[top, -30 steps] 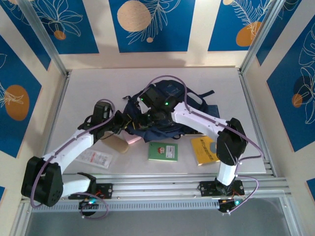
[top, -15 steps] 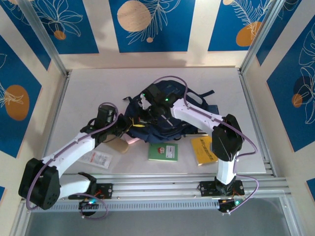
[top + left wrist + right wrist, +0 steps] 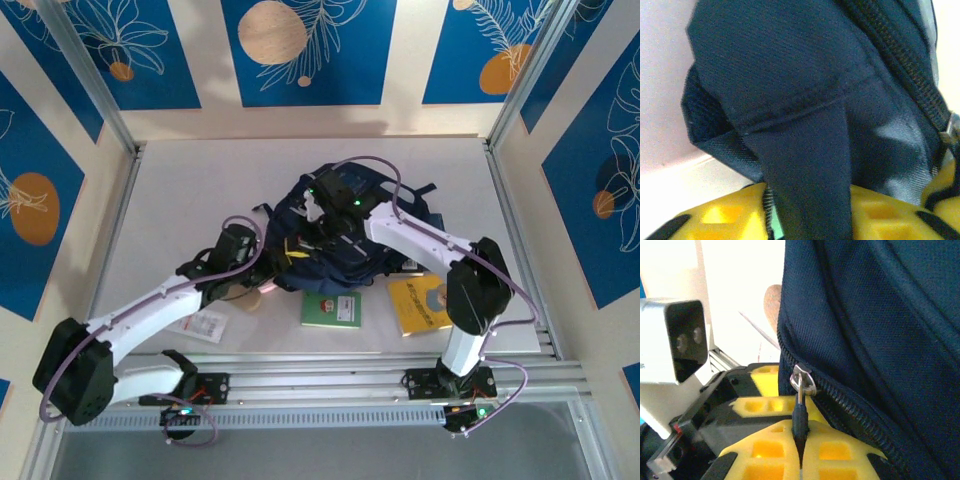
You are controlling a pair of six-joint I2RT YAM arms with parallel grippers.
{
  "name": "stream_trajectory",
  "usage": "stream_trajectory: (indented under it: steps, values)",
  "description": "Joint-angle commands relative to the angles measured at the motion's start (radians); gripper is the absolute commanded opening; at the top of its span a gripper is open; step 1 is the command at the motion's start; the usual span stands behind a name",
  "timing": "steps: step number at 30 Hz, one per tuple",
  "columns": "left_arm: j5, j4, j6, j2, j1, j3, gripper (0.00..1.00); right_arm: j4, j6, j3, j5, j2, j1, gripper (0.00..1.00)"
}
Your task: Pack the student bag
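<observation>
My right gripper should pull the dark zipper pull (image 3: 800, 417) back along the bag's track, then open to release it.
The navy-blue student bag (image 3: 347, 262) lies mid-table, bunched up under both arms. My right gripper (image 3: 322, 220) is shut on the dark zipper pull (image 3: 800, 417), which hangs from the metal slider (image 3: 803, 380) on the bag's zipper track. At the bag's left edge, my left gripper (image 3: 268, 260) has its yellow fingers (image 3: 715, 217) parted. A navy fabric tab (image 3: 810, 165) of the bag runs down between them, with a thin gap showing at its left side. The bag's zipper (image 3: 900, 65) runs along the upper right of the left wrist view. What is inside the bag is hidden.
A green booklet (image 3: 331, 308) and a yellow book (image 3: 418, 303) lie in front of the bag. A white packet (image 3: 205, 322), a tan case and a pink item (image 3: 258, 292) sit by the left arm. Metal rails run along the table's near and side edges.
The bag has been dragged right and back. My right gripper moved right with the zipper pull. My left gripper followed to the right and its fingers have parted.
</observation>
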Motion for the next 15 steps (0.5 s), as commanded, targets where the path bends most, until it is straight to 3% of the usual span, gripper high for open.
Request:
stream_trajectory:
  steps: [1,3,5,11,15]
  values:
    - [0.041,-0.114,0.177,-0.103,-0.027,0.074,0.51,0.026,-0.036,-0.064,0.02,-0.05,-0.007,0.0]
    - [0.032,-0.188,0.221,-0.135,-0.026,0.085,0.62,0.019,-0.048,-0.096,0.016,-0.065,-0.005,0.0]
    - [0.003,-0.276,0.254,-0.152,-0.024,0.111,0.66,0.011,-0.06,-0.115,0.016,-0.07,0.0,0.0]
    - [-0.128,-0.43,0.337,-0.191,-0.003,0.204,0.64,0.013,-0.073,-0.126,0.016,-0.039,0.027,0.02]
    - [-0.109,-0.451,0.361,-0.147,0.038,0.255,0.63,0.016,-0.094,-0.089,0.002,-0.005,0.059,0.15]
